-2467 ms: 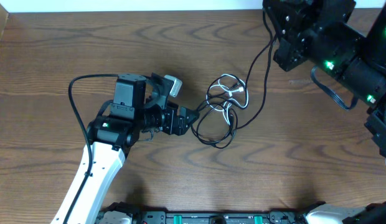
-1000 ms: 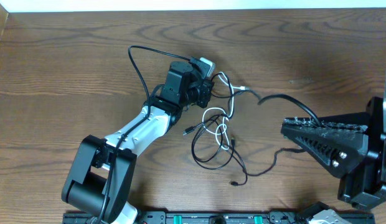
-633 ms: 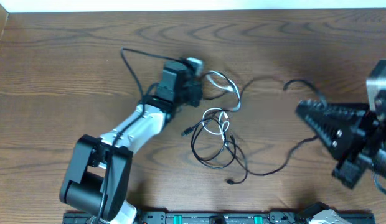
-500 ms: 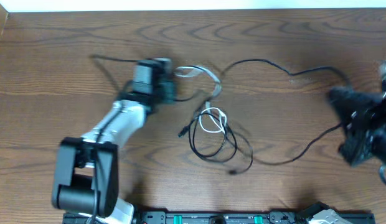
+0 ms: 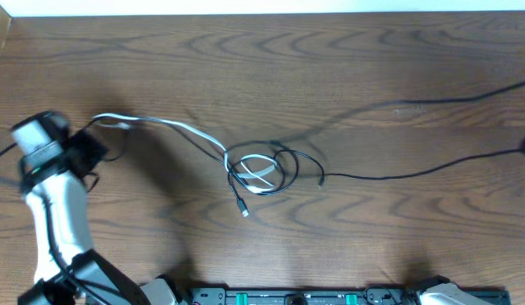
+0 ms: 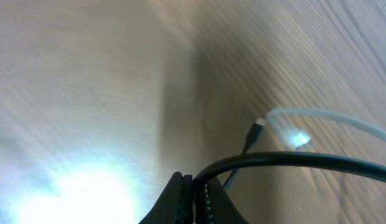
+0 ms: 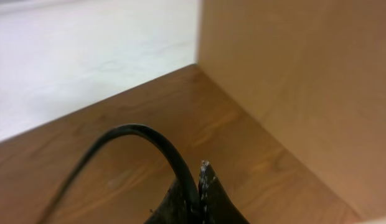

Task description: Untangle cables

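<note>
Next, my right gripper goes to the left in the overhead view, toward the tangle, and releases the black cable, since the loops still lie bunched mid-table.
The cables [image 5: 262,169] form a small tangle of black and whitish loops at the table's middle. A whitish strand [image 5: 169,127] runs left from it to my left gripper [image 5: 91,144] at the far left. In the left wrist view that gripper [image 6: 192,190] is shut on a black cord [image 6: 286,160], with a blurred whitish strand [image 6: 324,119] and a small plug [image 6: 258,123] beyond it. A black strand [image 5: 415,172] stretches right to the frame's edge. My right gripper [image 7: 199,180], out of the overhead view, is shut on a black cable [image 7: 149,140]. A loose plug end [image 5: 244,212] lies below the tangle.
The wooden table [image 5: 373,246] carries a black rail [image 5: 330,296] along its near edge. In the right wrist view a light wooden panel [image 7: 299,81] stands at the table's end, with a pale surface [image 7: 87,50] past the table's edge.
Both arms have pulled apart: the left swung far left, the right went off the right edge. The strands are drawn out long and the tangle has shrunk to a small knot.
</note>
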`<state>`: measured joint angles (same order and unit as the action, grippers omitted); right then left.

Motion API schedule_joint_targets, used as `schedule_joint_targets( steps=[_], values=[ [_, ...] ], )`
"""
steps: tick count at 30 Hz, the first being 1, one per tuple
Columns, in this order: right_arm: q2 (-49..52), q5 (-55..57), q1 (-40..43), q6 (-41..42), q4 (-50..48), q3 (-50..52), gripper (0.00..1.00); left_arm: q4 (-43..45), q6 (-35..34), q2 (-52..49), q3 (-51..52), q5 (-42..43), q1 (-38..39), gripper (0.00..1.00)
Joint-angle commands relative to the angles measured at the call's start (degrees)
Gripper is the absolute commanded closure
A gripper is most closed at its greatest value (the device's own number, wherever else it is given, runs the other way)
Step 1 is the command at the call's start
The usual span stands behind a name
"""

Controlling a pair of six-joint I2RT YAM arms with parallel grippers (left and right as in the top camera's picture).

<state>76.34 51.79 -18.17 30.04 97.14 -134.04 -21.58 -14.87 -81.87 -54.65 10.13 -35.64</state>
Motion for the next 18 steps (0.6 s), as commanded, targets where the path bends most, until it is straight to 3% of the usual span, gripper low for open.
schedule_joint_targets(
  steps=[1,6,11,13,15,18],
  values=[
    [-0.31,4.87,6.1,5.35,0.13,-0.13,0.99,-0.22,-6.4,1.92,-0.26,4.76,-5.42,0.93],
    [0.57,-0.24,13.09,8.09,-0.24,-0.13,0.99,0.28,-6.88,2.14,-0.26,13.38,-6.62,0.93],
    [3.85,-17.22,13.35,4.79,-2.97,-0.13,0.99,2.91,-6.84,2.16,-0.26,27.43,-3.72,0.93],
    [5.84,-29.92,13.35,-3.78,-6.82,-0.13,0.99,3.34,-6.12,2.16,-0.26,33.18,-2.36,0.93],
    [9.49,-59.06,13.22,-25.4,-11.74,-0.13,0.99,4.39,-3.54,2.16,-0.26,42.58,0.02,0.93],
    [13.16,-76.76,13.2,-37.97,-9.75,-0.13,0.99,4.52,-1.86,2.16,-0.26,48.78,1.62,0.93]
  ],
)
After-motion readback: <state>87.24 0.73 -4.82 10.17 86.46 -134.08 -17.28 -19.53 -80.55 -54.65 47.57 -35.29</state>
